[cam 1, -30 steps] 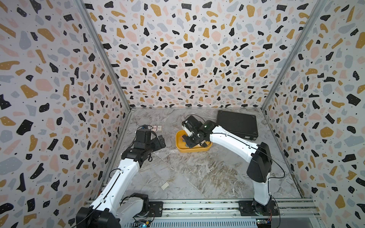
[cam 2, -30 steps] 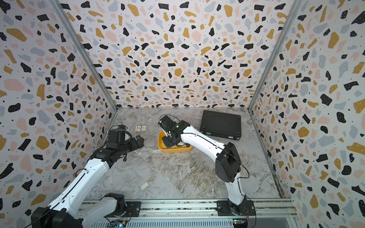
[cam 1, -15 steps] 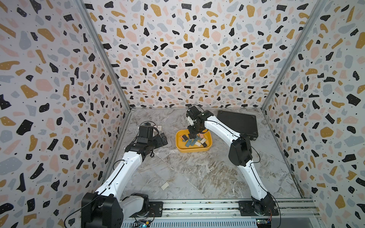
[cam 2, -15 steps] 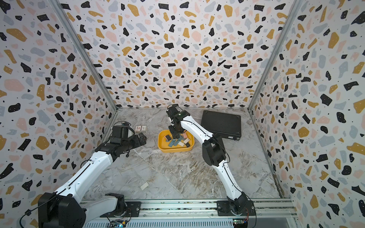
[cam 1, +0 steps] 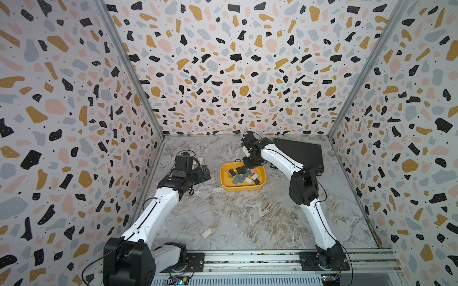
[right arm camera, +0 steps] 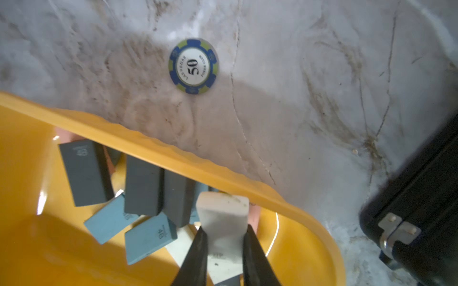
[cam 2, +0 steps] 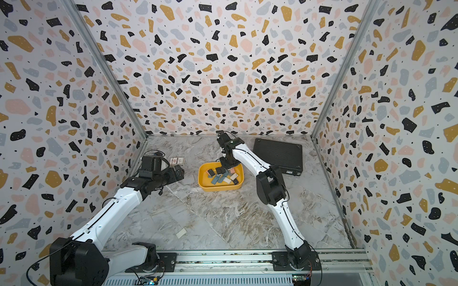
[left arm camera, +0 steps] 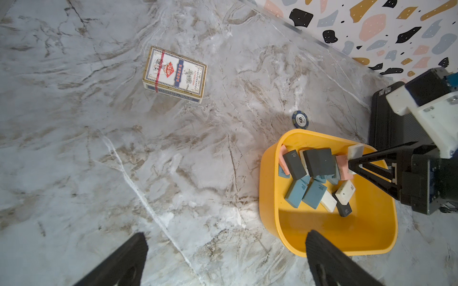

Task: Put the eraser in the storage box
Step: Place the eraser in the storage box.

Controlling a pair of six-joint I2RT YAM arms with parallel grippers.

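Note:
I will lower the white eraser point(right arm camera: 223, 215) with my right gripper next, down onto the pink eraser beside the box's far rim, and release it there. It is still hanging above the pile.
The storage box point(cam 1: 224, 180) point(cam 2: 202, 179) is a shallow yellow tub at mid-table, holding several grey, blue, white and pink erasers point(left arm camera: 314, 195). My right gripper point(right arm camera: 225, 227) point(cam 1: 249, 164) is shut on a white eraser point(right arm camera: 223, 215) point(left arm camera: 355, 151), which hangs just inside the box's far rim point(right arm camera: 173, 153), above the pile. My left gripper point(left arm camera: 225, 235) point(cam 1: 205, 173) stands open and empty over the table, just left of the box point(left arm camera: 266, 188). A small white block point(cam 1: 207, 233) point(cam 2: 181, 233) lies loose near the front of the table.
A printed card pack point(left arm camera: 174, 74) point(cam 1: 200, 160) lies near the left wall. A blue poker chip point(right arm camera: 193, 65) point(left arm camera: 300, 119) sits on the table just behind the box. A black latched case point(cam 1: 300, 154) point(right arm camera: 418, 222) lies at the back right.
My right arm has swung from over the box's left part toward its far rim, its elbow folding back, still holding the eraser. The left gripper has edged slightly toward the box.

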